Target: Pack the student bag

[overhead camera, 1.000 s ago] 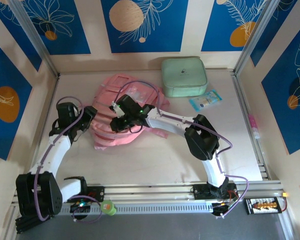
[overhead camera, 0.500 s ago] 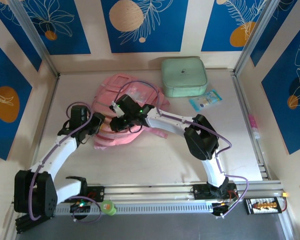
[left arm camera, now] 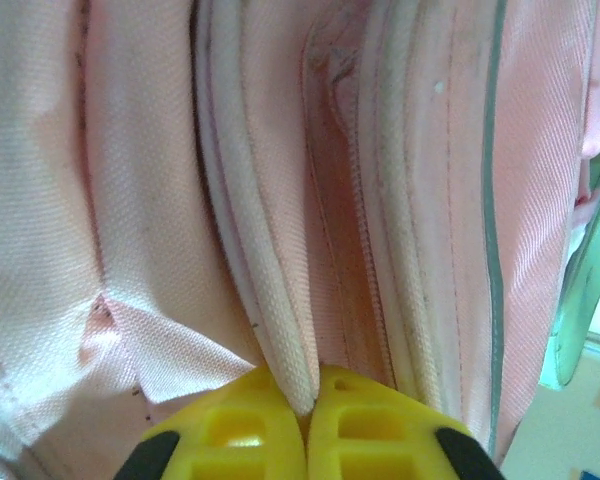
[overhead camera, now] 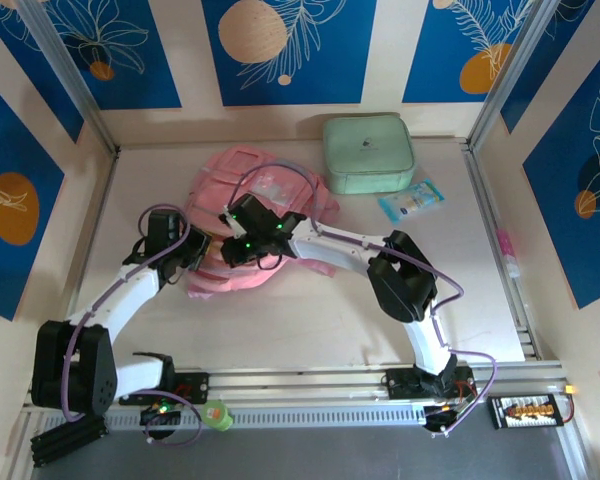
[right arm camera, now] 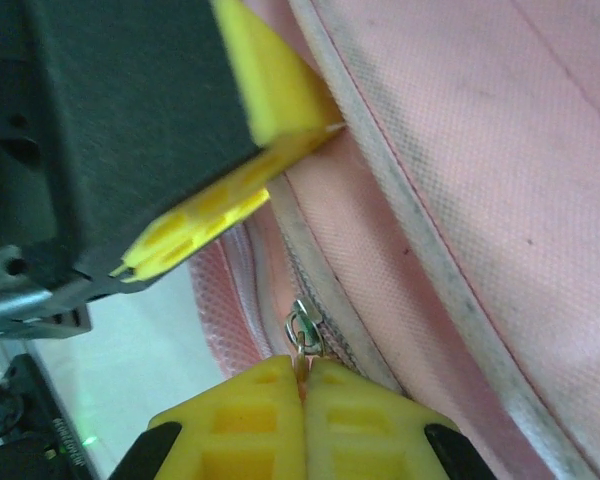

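My right gripper draws the pull outward along the zipper toward the mint-green case next, then releases the pull, since my left gripper holds the bag (overhead camera: 270, 190).
The pink student bag (overhead camera: 270, 190) lies flat at the middle back of the table. My left gripper (overhead camera: 206, 250) is at the bag's near left edge. Its yellow fingers (left arm camera: 230, 440) are shut on a whitish piped fabric edge (left arm camera: 280, 300) of the bag. My right gripper (overhead camera: 227, 247) reaches in from the right to the same spot. It is shut on the small metal zipper pull (right arm camera: 302, 330) of the bag (right arm camera: 460, 150). The left gripper's yellow finger (right arm camera: 270, 110) presses the bag's edge just above that zipper.
A mint-green zip case (overhead camera: 368, 153) stands behind the bag at the back right. A small blue-and-white packet (overhead camera: 411, 199) lies in front of it. A pink item (overhead camera: 504, 245) rests by the right rail. Open tabletop lies in front of the bag.
My left arm has swung right to the bag's edge and its gripper has shut on the piped fabric. The right gripper has stayed shut on the zipper pull, shifting slightly.
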`<state>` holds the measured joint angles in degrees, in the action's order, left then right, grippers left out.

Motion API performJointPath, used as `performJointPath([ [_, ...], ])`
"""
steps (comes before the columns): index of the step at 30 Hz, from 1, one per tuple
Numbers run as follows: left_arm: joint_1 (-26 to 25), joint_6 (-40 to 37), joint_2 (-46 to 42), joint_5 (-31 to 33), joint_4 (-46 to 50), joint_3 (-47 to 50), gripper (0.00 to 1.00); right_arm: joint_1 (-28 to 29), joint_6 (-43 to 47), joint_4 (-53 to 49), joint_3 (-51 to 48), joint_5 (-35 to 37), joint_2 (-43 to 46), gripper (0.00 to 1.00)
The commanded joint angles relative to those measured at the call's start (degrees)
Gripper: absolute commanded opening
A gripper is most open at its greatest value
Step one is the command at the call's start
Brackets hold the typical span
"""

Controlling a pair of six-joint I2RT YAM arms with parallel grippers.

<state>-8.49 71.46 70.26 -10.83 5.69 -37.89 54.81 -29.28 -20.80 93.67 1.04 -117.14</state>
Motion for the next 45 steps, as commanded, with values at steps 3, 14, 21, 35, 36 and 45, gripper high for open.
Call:
performJointPath([
  [3,-0.27,-3.48,-1.72,2.20,-1.39,-0.94,0.00,0.34,-2.75,-7.32,-3.59,9.46,7.00,0.00],
  [14,0.14,-4.92,-1.32,0.58,0.26,-4.21,0.00,-2.38,-2.74,-12.35,-13.08,21.48,15.84,0.00],
  [21,0.23,-8.63,-1.09,-0.57,3.47,-4.73,0.00,-7.99,10.11,-9.86,-12.61,14.35,15.55,0.00],
  [35,0.58,-17.91,-1.18,-6.64,7.73,-6.03,0.00,-20.86,17.74,-9.83,-6.77,9.09,9.52,0.00],
  [36,0.65,-18.77,-1.25,-6.86,8.48,-6.33,0.00,-21.62,17.85,-9.73,-6.00,9.02,8.78,0.00],
  [45,0.70,-22.46,-0.10,-10.25,9.92,-6.76,0.00,-25.15,17.86,-11.53,0.91,10.64,2.60,0.01],
])
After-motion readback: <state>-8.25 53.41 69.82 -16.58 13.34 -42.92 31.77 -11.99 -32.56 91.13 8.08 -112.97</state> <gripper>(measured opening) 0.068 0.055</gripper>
